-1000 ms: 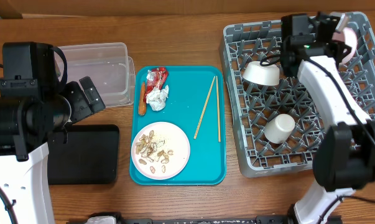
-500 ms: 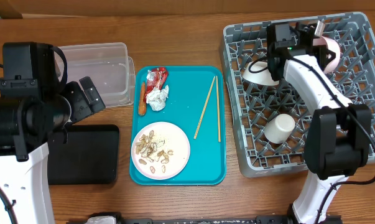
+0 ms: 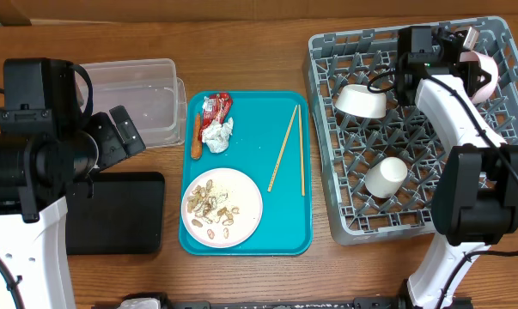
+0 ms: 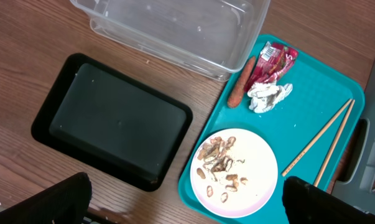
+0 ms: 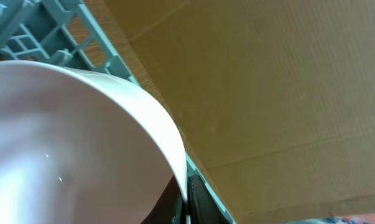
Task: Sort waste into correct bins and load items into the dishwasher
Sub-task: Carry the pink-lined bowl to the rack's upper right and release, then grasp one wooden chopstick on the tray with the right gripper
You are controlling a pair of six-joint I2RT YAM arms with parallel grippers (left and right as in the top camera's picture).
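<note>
As free pegs of the rack remain beside the white bowl (image 3: 360, 101), I will bring my right gripper toward the left in the overhead view, onto those pegs, and release the pink bowl's rim.
My right gripper (image 3: 466, 45) is shut on the rim of a pale pink bowl (image 3: 480, 70) over the back right of the grey dish rack (image 3: 327, 137); the bowl fills the lower left of the right wrist view (image 5: 69, 143). A white bowl (image 3: 360, 101) and a cream cup (image 3: 385, 178) lie in the rack. On the teal tray (image 3: 284, 223) are the red wrapper (image 3: 214, 106), white tissue (image 3: 216, 134), carrot piece (image 3: 195, 136), chopsticks (image 3: 289, 148) and a white plate (image 3: 250, 206) with beige scraps (image 3: 211, 208). The clear tub (image 3: 143, 99) and black tray (image 3: 112, 215) are at left. My left gripper (image 4: 181, 205) is open above them.
A cardboard wall (image 5: 268, 81) stands just behind the rack. The teal tray lies between the bins and the rack. The left arm's body (image 3: 35, 146) covers part of the black tray and the table's left side.
My right gripper swung left with the pink bowl half a second ago, then back right over the rack's back right part. The left arm has not moved.
</note>
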